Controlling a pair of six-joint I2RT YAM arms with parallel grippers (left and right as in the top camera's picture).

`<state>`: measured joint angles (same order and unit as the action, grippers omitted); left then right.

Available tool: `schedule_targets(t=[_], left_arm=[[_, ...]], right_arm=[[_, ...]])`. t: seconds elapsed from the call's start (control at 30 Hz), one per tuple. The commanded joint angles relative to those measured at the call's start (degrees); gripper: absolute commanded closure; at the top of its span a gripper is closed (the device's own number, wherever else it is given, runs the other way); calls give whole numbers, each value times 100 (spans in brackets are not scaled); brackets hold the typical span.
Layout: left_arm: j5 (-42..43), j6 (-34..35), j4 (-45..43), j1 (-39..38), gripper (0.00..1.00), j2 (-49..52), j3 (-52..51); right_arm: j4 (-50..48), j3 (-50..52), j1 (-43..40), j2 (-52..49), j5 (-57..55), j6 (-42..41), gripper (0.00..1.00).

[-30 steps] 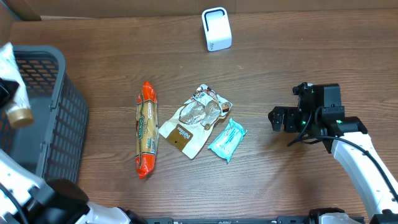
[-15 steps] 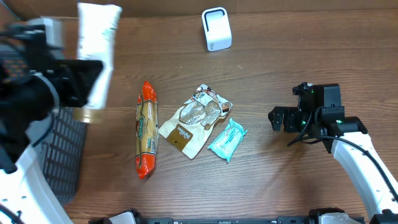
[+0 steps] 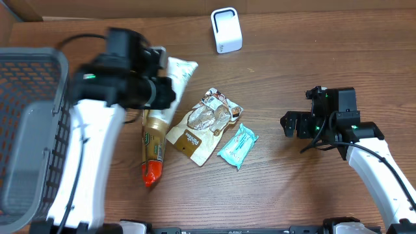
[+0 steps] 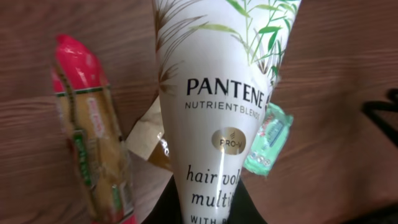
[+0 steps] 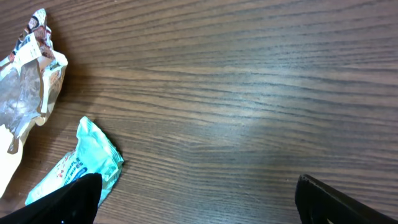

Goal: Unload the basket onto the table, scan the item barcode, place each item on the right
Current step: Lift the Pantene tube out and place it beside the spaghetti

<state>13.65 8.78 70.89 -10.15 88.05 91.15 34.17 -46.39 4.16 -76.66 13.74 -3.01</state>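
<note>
The gap between the spaghetti pack and the snack pouch is below my left gripper and back from it, so I should next lower the gripper and pull it back to release the tube (image 3: 177,71) there.
My left gripper (image 3: 158,93) is shut on a white Pantene tube (image 3: 177,71), held above the table left of centre. In the left wrist view the tube (image 4: 217,93) fills the middle and runs down between my black fingers (image 4: 169,210). No barcode shows on the side facing me. The white scanner (image 3: 226,30) stands at the far edge, up and to the right of the tube. My right gripper (image 3: 289,123) hovers open over bare wood on the right, with nothing between its fingers (image 5: 68,199).
A long orange spaghetti pack (image 3: 152,153), a brown snack pouch (image 3: 203,127) and a teal packet (image 3: 237,145) lie mid-table, partly under the tube. A grey basket (image 3: 32,130) takes up the left side. Bare wood lies between the packet and my right gripper.
My left arm has swung from over the basket rightward to the table's middle, carrying the tube. The right arm has not moved.
</note>
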Motion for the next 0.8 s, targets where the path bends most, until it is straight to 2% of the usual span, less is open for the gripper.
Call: schedule_targets(t=[0.0,0.2,0.3,0.4,0.47,0.53,0.6,0.7,0.77], left_arm=[[-380,776,-608,-254,96,79,-796],[-1143,1733,-1895,-479,96,581,-2151],[-1458,2065,-2081,-481,96,822,-2520],[-1620,2149,-2194,-476,91,925,-2782],[-1617,2149,-2326,-476,80,938,-2940],[-1624,2103,-2374,-479,62,938,-3008],[-1620,2055,-2376,-479,31,938,-3005],[-1572,1853,-2319,-476,22,933,-2924],[-1556,1801,-2192,-476,21,931,-2765]], right_arm=[[-24,-114,28,7,48,2,0],[-24,-114,28,7,48,2,0],[-24,-114,28,7,48,2,0],[-24,-114,28,7,48,2,0],[-24,-114,28,7,48,2,0],[-24,-114,28,7,48,2,0],[-24,-114,28,7,48,2,0],[-24,-114,28,7,48,2,0],[-24,-114,28,7,48,2,0]])
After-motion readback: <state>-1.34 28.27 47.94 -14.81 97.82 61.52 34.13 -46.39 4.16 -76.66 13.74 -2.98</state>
